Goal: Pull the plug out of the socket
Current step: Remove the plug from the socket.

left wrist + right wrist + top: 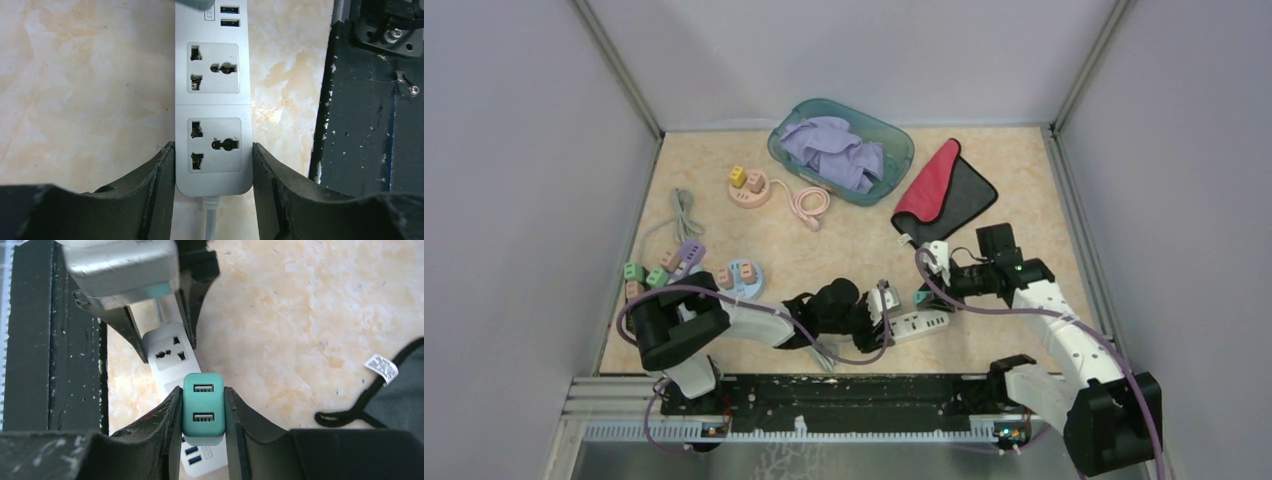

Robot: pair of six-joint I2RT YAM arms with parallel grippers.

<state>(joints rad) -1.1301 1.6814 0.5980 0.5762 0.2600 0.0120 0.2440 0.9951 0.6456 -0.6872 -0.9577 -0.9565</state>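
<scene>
My right gripper already holds the plug clear of the power strip and will next swing outward to bare tabletop by the cloth's near edge [962, 245], then lower the plug and release it.
A white power strip [922, 323] lies on the table near the front edge. My left gripper [886, 318] is shut on its cable end. In the left wrist view both fingers [162, 175] press the strip's [213, 100] sides, and its two sockets are empty. My right gripper [927, 295] is shut on a teal two-port USB plug [203, 410]. It holds the plug just over the strip [167, 352], whose blue USB ports show beneath it. The plug's blurred edge [195, 4] shows at the top of the left wrist view. I cannot tell whether its prongs are clear of the strip.
A teal tub [902, 143] of purple cloth stands at the back. A red and black cloth [944, 190] lies beside my right arm. Round pink [749, 187] and blue [742, 275] socket hubs and a purple strip [686, 255] with plugs lie left. The black front rail [854, 400] is close.
</scene>
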